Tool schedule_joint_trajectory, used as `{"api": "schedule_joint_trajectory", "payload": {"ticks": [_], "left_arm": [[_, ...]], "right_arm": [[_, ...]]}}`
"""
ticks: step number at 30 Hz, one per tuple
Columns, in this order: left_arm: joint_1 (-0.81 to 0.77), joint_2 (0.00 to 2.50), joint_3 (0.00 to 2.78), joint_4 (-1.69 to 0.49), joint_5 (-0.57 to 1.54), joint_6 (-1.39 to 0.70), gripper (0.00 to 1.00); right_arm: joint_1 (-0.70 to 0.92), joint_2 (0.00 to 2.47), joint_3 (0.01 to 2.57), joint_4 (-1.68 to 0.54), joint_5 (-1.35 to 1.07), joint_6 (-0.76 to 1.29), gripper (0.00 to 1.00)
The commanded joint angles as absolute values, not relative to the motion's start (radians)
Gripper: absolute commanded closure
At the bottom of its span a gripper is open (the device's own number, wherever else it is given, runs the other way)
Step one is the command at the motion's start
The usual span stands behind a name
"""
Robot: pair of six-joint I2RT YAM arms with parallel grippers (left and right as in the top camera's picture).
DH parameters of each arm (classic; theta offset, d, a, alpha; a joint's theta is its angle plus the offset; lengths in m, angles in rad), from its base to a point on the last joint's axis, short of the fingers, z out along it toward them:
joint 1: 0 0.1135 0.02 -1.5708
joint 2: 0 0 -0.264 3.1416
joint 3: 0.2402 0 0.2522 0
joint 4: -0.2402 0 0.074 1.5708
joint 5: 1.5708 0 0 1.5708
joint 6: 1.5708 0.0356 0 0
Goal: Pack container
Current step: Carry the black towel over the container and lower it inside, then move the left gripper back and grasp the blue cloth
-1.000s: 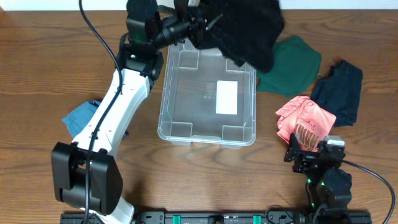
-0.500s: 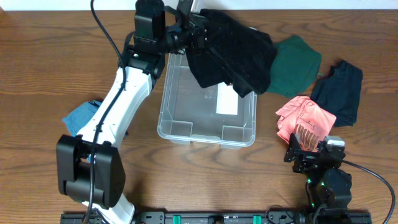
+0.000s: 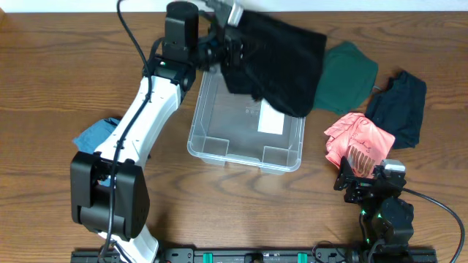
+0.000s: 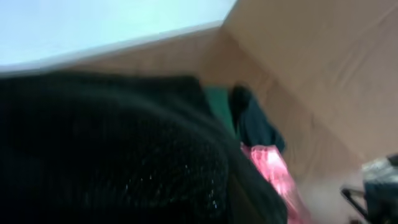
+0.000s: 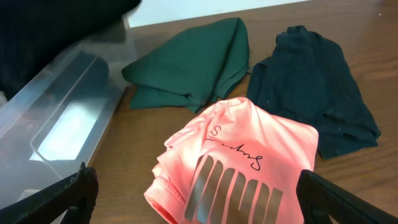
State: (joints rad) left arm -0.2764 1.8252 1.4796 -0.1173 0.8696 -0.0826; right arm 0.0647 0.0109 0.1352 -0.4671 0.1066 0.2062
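My left gripper next moves back and down to the container's opposite long edge, since the black garment [image 3: 281, 62] hangs past the container's edge by the green garment.
The clear plastic container [image 3: 219, 139] with a white label [image 3: 271, 123] sits mid-table; it also shows in the right wrist view [image 5: 56, 118]. My left gripper [image 3: 232, 45] is shut on a black garment [image 3: 281, 62], which hangs over the container's far right part and covers the lower left of the left wrist view [image 4: 112, 155]. My right gripper [image 3: 365, 175] is open and empty near the front edge, just before a pink shirt [image 3: 358, 139], seen between its fingers [image 5: 196, 199] in the right wrist view [image 5: 236, 168].
A green garment [image 3: 347, 73] lies right of the container, a dark navy garment [image 3: 398, 106] further right. A blue cloth [image 3: 95, 135] lies left of the left arm. The green [image 5: 193, 68] and navy [image 5: 317, 99] garments show in the right wrist view.
My left gripper has moved down with the black garment, which now drapes lower over the container's far right corner. The container shifted a little. The right arm has not moved.
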Motion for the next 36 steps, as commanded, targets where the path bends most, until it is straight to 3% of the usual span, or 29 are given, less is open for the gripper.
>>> {"api": "schedule_joint_trajectory", "payload": {"ticks": [1, 9, 15, 24, 28, 29, 30, 31, 36], "left_arm": [[-0.277, 1.805, 1.509, -0.246, 0.816, 0.030, 0.94], [-0.277, 1.805, 1.509, -0.572, 0.660, 0.030, 0.94], [-0.277, 1.805, 1.509, -0.746, 0.406, -0.045, 0.94], [-0.278, 1.805, 1.509, -0.810, 0.268, -0.110, 0.92], [-0.278, 1.791, 1.520, -0.799, 0.314, -0.110, 0.59], [-0.278, 1.785, 1.526, -0.799, 0.329, -0.110, 0.46], [-0.278, 1.773, 1.535, -0.799, 0.353, -0.111, 0.23], [-0.278, 1.762, 1.542, -0.799, 0.375, -0.111, 0.15], [-0.276, 1.665, 1.578, -0.795, 0.391, -0.111, 0.13]], "right_arm": [[0.062, 0.006, 0.133, -0.467, 0.116, 0.220, 0.01], [0.062, 0.006, 0.133, -0.467, 0.116, 0.220, 0.01], [0.062, 0.006, 0.133, -0.467, 0.116, 0.220, 0.01], [0.062, 0.006, 0.133, -0.467, 0.116, 0.220, 0.01], [0.062, 0.006, 0.133, -0.467, 0.116, 0.220, 0.01], [0.062, 0.006, 0.133, -0.467, 0.116, 0.220, 0.01], [0.062, 0.006, 0.133, -0.467, 0.116, 0.220, 0.01], [0.062, 0.006, 0.133, -0.467, 0.116, 0.220, 0.01], [0.062, 0.006, 0.133, -0.467, 0.116, 0.220, 0.01]]}}
